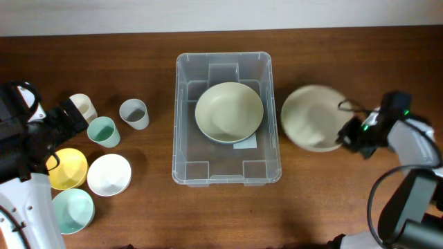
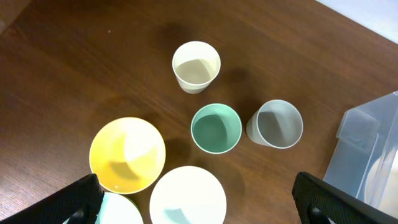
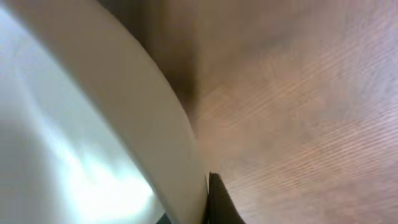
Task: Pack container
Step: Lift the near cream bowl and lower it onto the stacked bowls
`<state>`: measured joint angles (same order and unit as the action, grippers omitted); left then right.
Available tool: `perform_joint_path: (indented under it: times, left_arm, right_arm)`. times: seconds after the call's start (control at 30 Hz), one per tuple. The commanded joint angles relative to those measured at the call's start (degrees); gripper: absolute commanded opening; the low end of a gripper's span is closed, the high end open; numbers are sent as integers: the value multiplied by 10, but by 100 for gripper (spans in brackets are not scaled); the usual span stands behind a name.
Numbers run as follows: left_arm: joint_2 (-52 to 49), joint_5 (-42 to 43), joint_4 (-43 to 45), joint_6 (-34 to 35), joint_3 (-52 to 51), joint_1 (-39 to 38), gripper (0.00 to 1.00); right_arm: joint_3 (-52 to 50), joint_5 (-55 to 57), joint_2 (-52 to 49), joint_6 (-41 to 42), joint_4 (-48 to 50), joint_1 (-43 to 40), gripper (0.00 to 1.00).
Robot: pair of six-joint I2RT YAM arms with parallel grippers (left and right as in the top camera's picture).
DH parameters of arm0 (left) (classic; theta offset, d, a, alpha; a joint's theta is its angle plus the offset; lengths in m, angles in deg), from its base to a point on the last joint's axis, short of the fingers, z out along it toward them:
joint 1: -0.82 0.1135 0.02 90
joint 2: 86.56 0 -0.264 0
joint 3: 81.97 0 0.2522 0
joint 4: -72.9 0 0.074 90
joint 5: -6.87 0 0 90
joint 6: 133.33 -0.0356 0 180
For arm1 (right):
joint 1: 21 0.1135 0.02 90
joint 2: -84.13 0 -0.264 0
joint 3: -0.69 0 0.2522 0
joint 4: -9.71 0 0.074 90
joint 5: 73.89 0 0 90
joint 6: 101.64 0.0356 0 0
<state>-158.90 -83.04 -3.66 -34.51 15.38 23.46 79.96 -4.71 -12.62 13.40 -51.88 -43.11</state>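
My right gripper should next lift the second beige bowl over the side of the container and then lower it into the pale beige bowl inside, because that bowl is open and empty.
The clear rectangular container (image 1: 226,119) stands mid-table with a pale beige bowl (image 1: 229,112) inside it. A second beige bowl (image 1: 313,117) lies just right of the container. My right gripper (image 1: 351,134) is shut on this bowl's right rim; in the right wrist view the bowl (image 3: 143,106) fills the left half of the frame, its rim against a dark finger (image 3: 217,202). My left gripper (image 2: 196,202) is open and empty above the cups and bowls at the left; the container's corner (image 2: 367,143) shows at the right edge there.
At the left stand a cream cup (image 1: 83,106), a green cup (image 1: 103,131), a grey cup (image 1: 134,113), a yellow bowl (image 1: 67,168), a white bowl (image 1: 109,175) and a mint bowl (image 1: 72,210). The table's far edge runs along the top.
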Motion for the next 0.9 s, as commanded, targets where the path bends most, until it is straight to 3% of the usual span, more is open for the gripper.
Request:
perform_joint_path:
  times: [0.0,0.17,0.3,0.57,0.87]
  left_arm:
    - [-1,8,2,1,7,3,99]
    - [-1,8,1,1,7,3,99]
    - [-1,8,1,1,7,3,100]
    - [-1,8,1,1,7,3,99]
    - [-1,8,1,1,7,3,99]
  right_arm:
    - [128,5,49,-3,-38,7,4]
    - [289,6,51,-40,-108,54,4]
    - [380,60,51,-59,-144,167,4]
    - [386,158,2,-83,-144,388,4]
    - [386,164,-115,-83,-146,431,4]
